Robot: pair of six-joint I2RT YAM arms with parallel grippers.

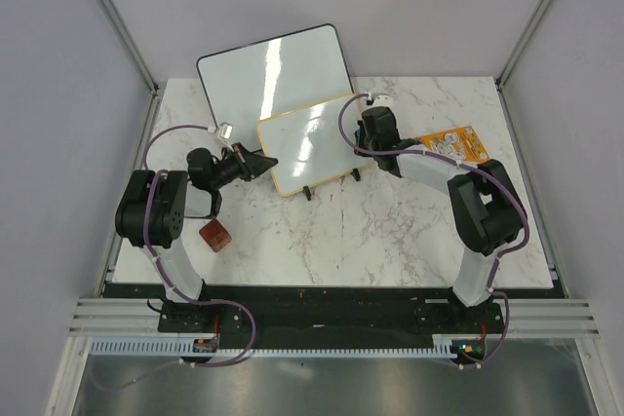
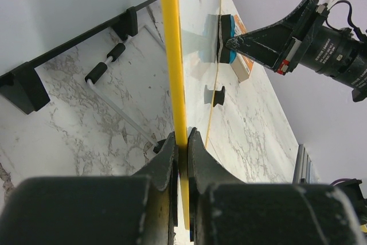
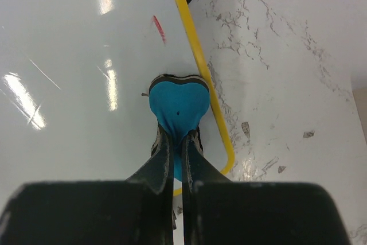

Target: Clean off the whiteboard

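Observation:
My right gripper wipes the red mark next, then moves back and down toward my base to release the eraser, as bare tabletop lies below it.
The small yellow-framed whiteboard stands tilted on black feet at the table's middle. My left gripper is shut on its left edge; the left wrist view shows the yellow frame pinched between the jaws. My right gripper is shut on a blue eraser, pressed against the board face near its right edge. A short red mark is on the board just beyond the eraser. The eraser also shows in the left wrist view.
A larger black-framed whiteboard leans behind the small one. A red-brown block lies by the left arm. An orange box lies at the right.

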